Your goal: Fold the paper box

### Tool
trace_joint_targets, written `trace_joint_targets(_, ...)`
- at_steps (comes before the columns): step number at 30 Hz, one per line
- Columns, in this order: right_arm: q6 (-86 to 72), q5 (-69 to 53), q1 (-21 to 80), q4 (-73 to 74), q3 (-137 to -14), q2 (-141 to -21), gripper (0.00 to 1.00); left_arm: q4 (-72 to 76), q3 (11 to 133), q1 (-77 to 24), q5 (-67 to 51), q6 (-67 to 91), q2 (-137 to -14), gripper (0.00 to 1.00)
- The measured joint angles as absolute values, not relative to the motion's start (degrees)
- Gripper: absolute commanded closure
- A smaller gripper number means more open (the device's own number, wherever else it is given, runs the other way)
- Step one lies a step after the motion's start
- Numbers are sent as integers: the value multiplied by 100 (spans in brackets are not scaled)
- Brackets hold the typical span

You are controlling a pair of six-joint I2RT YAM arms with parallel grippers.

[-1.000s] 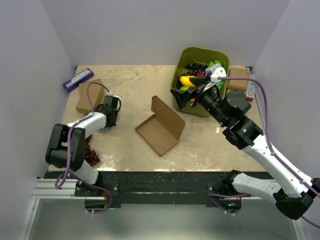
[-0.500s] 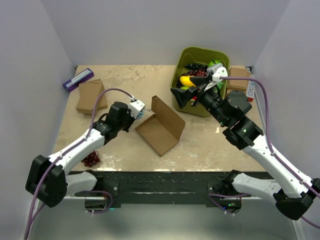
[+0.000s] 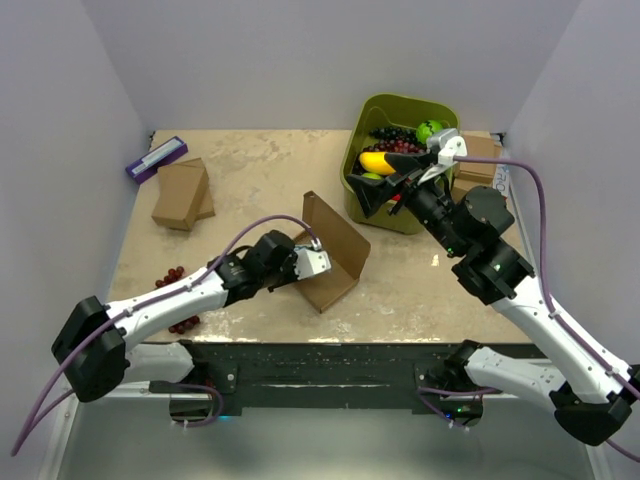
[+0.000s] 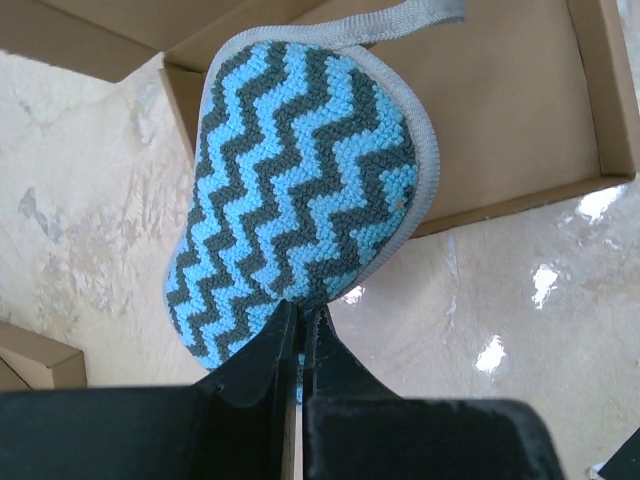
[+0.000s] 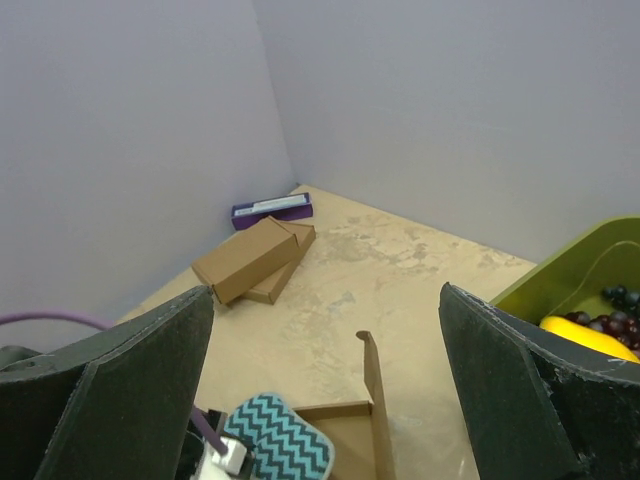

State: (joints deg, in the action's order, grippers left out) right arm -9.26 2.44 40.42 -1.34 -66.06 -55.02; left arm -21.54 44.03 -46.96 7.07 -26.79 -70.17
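My left gripper brings its overhanging cloth pad across next, lowers it and releases, since the tray's bottom lies below and to its right in the top view.
The paper box (image 3: 338, 240) lies open mid-table, its brown tray flat and one long flap standing upright; it also shows in the left wrist view (image 4: 500, 120) and the right wrist view (image 5: 375, 400). My left gripper (image 3: 320, 266) reaches over the tray's near-left corner. Its jaws (image 4: 303, 312) are shut on the edge of a blue and grey zigzag knitted pad (image 4: 300, 190), which hangs over that corner (image 5: 280, 440). My right gripper (image 3: 383, 187) hovers wide open (image 5: 325, 290) high above the front-left part of the green bin, holding nothing.
A green bin (image 3: 400, 105) with a banana (image 3: 375, 160) and grapes stands at the back right. Another brown box (image 3: 480, 155) sits beside it. Two chunky brown boxes (image 3: 180, 193) and a purple box (image 3: 155, 158) lie at the back left. Loose grapes (image 3: 183, 322) lie near the front left edge.
My left arm has swung from the table's left side rightward to the paper box, carrying the zigzag pad. My right gripper has shifted slightly back and right, still open.
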Motion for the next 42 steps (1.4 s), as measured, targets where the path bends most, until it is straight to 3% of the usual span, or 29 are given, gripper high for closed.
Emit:
trace_joint_targets(10, -1107, 242, 4042, -137, -6606, -5511, 2, -1973, 4604, -5089, 781, -3874, -7620, 96)
trace_joint_targets(19, -1140, 340, 4042, -134, -6606, -5511, 2, -1643, 4753, -5146, 797, -4471, -8246, 82)
trace_joint_targets(20, -1140, 346, 4042, -134, -6606, -5511, 2, -1594, 4753, -5148, 799, -4515, -8302, 65)
trace_joint_targets(21, -1142, 349, 4042, -134, -6606, -5511, 1, -1546, 4753, -5151, 810, -4567, -8355, 56)
trace_joint_targets(23, -1142, 349, 4042, -134, -6606, -5516, 1, -1426, 4753, -5151, 845, -4670, -8447, 42)
trace_joint_targets(26, -1142, 349, 4042, -130, -6606, -5564, 1, -1111, 4751, -5151, 982, -4746, -8573, 32)
trace_joint_targets(27, -1142, 349, 4042, -117, -6608, -5590, 1, -987, 4742, -5151, 1031, -4744, -8589, 21)
trace_joint_targets(34, -1155, 655, 4042, 460, -6681, -5758, 3, 60, 4711, -4952, 1168, -4178, -8514, 19)
trace_joint_targets(38, -1256, 1031, 4042, 991, -6770, -5784, 10, 263, 4748, -4099, 491, -3173, -8195, 21)
trace_joint_targets(42, -1433, 1258, 4042, 1334, -6530, -5653, 10, 298, 4818, -3208, -198, -2126, -7911, 21)
